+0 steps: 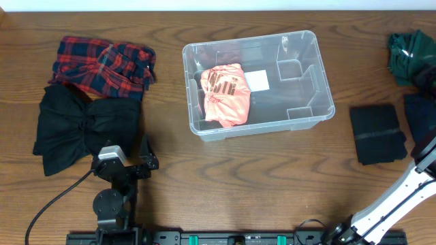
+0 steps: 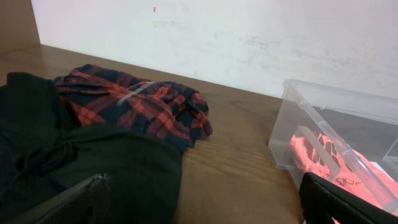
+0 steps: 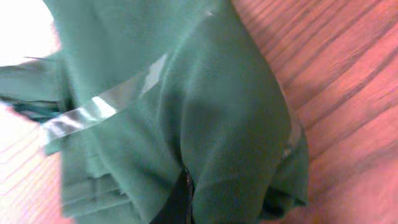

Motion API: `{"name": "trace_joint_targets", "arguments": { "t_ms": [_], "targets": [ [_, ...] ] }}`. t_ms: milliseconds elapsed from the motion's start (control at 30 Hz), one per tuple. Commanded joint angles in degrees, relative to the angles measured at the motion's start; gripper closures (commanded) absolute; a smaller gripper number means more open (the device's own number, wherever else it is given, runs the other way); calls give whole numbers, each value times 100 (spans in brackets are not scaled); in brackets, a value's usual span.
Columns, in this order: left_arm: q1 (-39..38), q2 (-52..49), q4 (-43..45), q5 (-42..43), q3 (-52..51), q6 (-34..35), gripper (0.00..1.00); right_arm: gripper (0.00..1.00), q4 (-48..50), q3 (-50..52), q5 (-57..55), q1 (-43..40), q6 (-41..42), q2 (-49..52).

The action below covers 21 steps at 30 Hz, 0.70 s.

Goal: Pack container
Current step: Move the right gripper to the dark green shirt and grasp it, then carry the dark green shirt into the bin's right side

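Note:
The container's empty part [image 1: 280, 82] lies left of my right gripper in the overhead view, so next my right gripper needs to lift the green garment, carry it there, lower and release.
The clear plastic container [image 1: 310, 75] stands at mid-table with a pink printed garment [image 1: 225, 94] in its left part; it also shows in the left wrist view [image 2: 323, 118]. My left gripper [image 1: 141, 165] is open and empty near the front edge, beside a black garment [image 1: 78, 129]; its fingers frame bare wood in the left wrist view [image 2: 205, 205]. My right gripper [image 3: 181, 202] is pressed into a green garment [image 3: 205, 118], its dark fingers together and cloth bunched around them. The green garment lies at the far right [image 1: 411, 54]. The right gripper itself is partly visible at the right edge of the overhead view.
A red and navy plaid garment [image 1: 102, 62] lies at the back left, also in the left wrist view [image 2: 134, 106]. A folded black garment [image 1: 377, 133] and a navy one [image 1: 421, 112] lie at the right. The right arm [image 1: 402, 190] crosses the front right corner.

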<state>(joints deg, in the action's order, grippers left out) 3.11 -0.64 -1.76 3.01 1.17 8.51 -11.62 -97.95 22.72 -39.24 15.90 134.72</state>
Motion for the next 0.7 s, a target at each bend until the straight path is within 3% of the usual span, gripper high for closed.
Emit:
{"name": "trace_joint_targets", "arguments": {
  "t_ms": [0,333,667],
  "targets": [
    [9,31,-210,-24,-94,-101,2,99,-140,46,181,223,-125,-785],
    [9,31,-210,-24,-94,-101,2,99,-535,46,437,492,-184,-1991],
    [9,-28,-210,-24,-94,-101,2,99,-623,46,1801,1047,-2,-2892]
  ]
}}
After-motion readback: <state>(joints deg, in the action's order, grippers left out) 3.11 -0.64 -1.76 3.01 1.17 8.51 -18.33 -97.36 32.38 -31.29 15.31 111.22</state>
